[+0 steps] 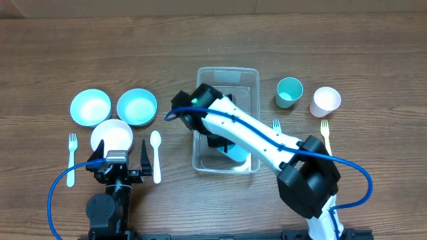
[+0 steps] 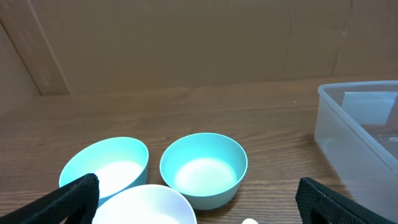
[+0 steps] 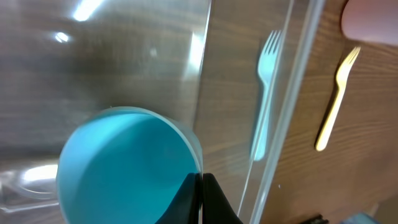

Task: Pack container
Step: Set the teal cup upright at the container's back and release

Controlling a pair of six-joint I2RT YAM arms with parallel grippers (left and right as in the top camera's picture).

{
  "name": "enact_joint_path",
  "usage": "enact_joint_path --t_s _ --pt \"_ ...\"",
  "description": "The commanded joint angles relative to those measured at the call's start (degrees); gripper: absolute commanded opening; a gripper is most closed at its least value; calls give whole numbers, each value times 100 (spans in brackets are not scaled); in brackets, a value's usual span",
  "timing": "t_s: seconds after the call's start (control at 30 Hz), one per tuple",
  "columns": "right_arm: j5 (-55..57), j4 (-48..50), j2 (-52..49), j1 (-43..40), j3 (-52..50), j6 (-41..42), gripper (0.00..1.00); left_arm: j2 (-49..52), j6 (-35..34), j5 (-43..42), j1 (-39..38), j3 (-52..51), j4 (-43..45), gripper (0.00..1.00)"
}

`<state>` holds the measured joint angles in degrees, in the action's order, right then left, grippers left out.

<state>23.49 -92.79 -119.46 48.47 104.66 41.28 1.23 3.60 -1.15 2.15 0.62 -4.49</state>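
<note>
The container's empty far end (image 1: 235, 88) is outward, so my right gripper should next lift the light-blue cup, move it outward to that end, lower it and let go of the cup's rim.
The clear rectangular container (image 1: 250, 80) stands at the table's middle; its far left corner shows in the left wrist view (image 2: 348, 130) and its wall in the right wrist view (image 3: 292, 93). My right gripper (image 3: 200, 186) reaches down inside it (image 1: 223, 143), shut on the rim of a light-blue cup (image 3: 118, 168), which sits low in the container's front part (image 1: 239, 153). My left gripper (image 1: 120, 163) is open and empty at the front left, just in front of a white bowl (image 1: 112, 135), its fingers spread wide (image 2: 199, 193).
Two light-blue bowls (image 1: 90, 107) (image 1: 137, 107) sit left of the container, with a light-blue fork (image 1: 72, 150) and a white spoon (image 1: 156, 155). To the right are a teal cup (image 1: 289, 91), a pale pink cup (image 1: 325, 101), a blue fork (image 1: 276, 127) and a yellow fork (image 1: 325, 133).
</note>
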Motion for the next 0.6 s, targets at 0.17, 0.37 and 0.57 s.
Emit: enact_joint_path --t_s 0.17,0.37,0.57 --pt "85 389 568 -625 525 -273 4 -55 111 -81 46 -35 20 100" --pt "-973 1744 566 -1117 525 -1314 4 -55 111 -81 46 -35 20 100" --pt "-1115 2323 560 -1327 522 -1473 4 -55 111 -81 46 -35 20 100"
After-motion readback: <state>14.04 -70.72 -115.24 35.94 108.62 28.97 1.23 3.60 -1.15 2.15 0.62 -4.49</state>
